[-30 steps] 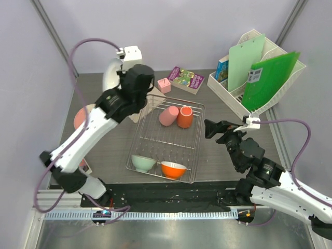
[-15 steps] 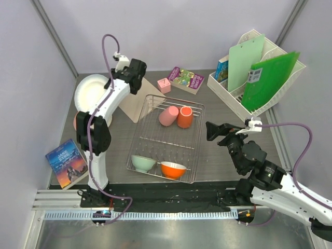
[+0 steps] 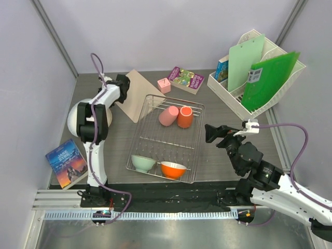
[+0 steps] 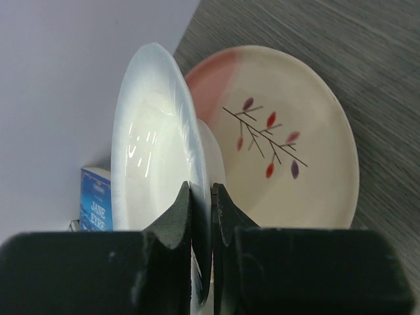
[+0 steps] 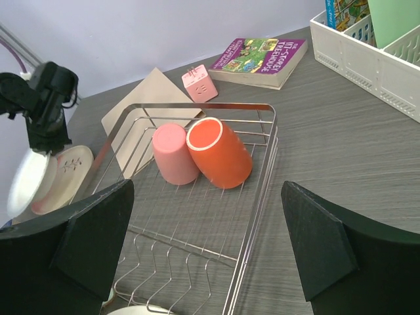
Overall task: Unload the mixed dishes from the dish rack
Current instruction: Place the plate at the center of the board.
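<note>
The white plate should go onto the cream plate [image 4: 274, 146] next, so my left gripper should lower it and shift slightly toward the beige board.
My left gripper [image 4: 201, 190] [image 5: 49, 139] is shut on the rim of a white plate [image 4: 151, 151] [image 3: 74, 122] [image 5: 26, 187]. It holds the plate steeply tilted over a cream, pink-rimmed plate [image 4: 295, 151] [image 5: 69, 170] lying on the table at far left. I cannot tell whether the two plates touch. The wire dish rack [image 3: 198, 145] [image 5: 256, 224] holds a pink cup [image 3: 168, 115] [image 5: 172, 154] and an orange cup [image 3: 185, 116] [image 5: 220, 154] upside down. A mint-green bowl [image 3: 143, 163] and an orange bowl [image 3: 173, 169] sit at its near end. My right gripper [image 3: 209, 133] [image 5: 207, 197] hovers open by the rack's right rim, holding nothing.
A beige board [image 3: 135, 96] lies partly under the rack's far-left corner. A small pink block [image 3: 164, 84] and a purple book [image 3: 185, 79] lie behind the rack. A white organizer [image 3: 259, 78] with green folders stands at back right. A blue book [image 3: 66, 162] lies at front left.
My left arm has carried the white plate from behind the rack leftward and down, over the pink-rimmed plate. The right gripper has barely moved.
</note>
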Tool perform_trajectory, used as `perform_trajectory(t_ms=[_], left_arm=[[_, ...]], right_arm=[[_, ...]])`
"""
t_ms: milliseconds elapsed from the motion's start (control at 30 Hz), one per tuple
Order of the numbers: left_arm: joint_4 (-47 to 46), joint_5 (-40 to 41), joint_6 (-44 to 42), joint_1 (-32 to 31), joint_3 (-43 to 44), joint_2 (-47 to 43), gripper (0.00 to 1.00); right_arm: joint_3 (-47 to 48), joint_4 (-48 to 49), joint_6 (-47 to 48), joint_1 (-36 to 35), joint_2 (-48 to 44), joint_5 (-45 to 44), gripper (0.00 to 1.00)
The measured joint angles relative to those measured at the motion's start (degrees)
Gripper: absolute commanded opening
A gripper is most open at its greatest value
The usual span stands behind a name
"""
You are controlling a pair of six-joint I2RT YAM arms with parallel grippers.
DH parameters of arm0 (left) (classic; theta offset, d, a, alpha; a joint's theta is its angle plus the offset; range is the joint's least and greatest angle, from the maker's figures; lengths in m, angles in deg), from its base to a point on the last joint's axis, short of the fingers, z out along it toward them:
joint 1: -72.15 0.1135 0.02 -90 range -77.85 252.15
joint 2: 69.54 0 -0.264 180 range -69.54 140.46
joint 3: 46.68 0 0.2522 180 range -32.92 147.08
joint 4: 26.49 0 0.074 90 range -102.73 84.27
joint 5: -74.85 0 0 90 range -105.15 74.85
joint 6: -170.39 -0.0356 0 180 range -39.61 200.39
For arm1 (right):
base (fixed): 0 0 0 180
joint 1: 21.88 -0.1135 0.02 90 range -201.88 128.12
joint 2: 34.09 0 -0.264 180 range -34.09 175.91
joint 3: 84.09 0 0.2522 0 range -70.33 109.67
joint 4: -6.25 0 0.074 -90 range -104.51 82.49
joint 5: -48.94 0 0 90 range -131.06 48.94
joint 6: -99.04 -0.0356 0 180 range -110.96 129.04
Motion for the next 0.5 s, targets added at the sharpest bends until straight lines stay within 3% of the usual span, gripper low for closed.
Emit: perform_trajectory(t_ms=[500], left_arm=[[-1.09,-0.07,-0.33,-0.44,1.57,6.32,0.00]], right_arm=[[-0.28,0.02,-0.15,0.00,0.92,-0.28,1.00]])
